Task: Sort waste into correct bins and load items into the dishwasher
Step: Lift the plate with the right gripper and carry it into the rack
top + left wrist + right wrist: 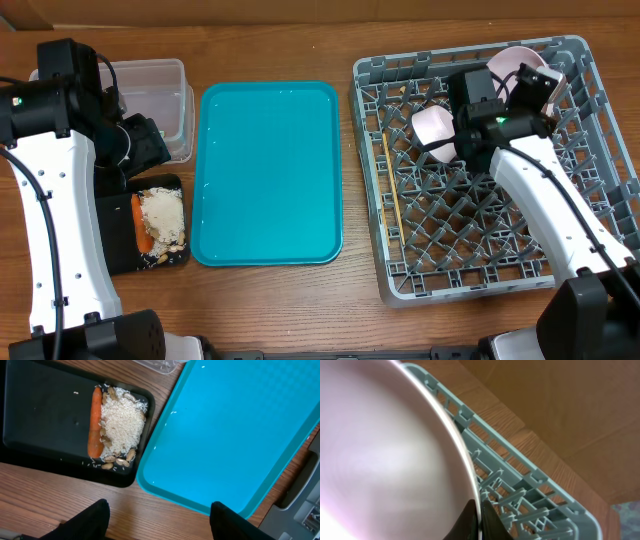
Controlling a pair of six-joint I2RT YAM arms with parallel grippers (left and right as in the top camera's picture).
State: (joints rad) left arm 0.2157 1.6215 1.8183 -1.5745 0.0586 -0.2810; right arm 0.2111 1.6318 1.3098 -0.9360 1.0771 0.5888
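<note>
I need to move the pale-pink plate to the left in the overhead view with my right gripper, then down, and keep it on edge. Then I can release it onto the rack's wires beside the pink bowl.
The grey dish rack point(470, 250) stands at the right. My right gripper point(458, 135) is shut on the rim of a pale-pink plate point(433, 127) held on edge over the rack's back part. The right wrist view shows its fingers point(479, 520) pinching the plate point(380, 450) with the rack point(530, 490) behind. A pink bowl point(520, 60) stands at the rack's back. Chopsticks point(390, 195) lie in the rack. The black tray point(45, 415) holds a carrot point(95, 422), a whitish scrap heap point(122, 422) and peanut shells point(120, 460). My left gripper point(157, 522) is open and empty above the wood.
The teal serving tray point(268, 170) lies in the middle, close beside the black tray point(118, 240). The clear tub point(165, 95) stands at the back left, behind the left gripper point(152, 152). The rack's left wall is close to the teal tray.
</note>
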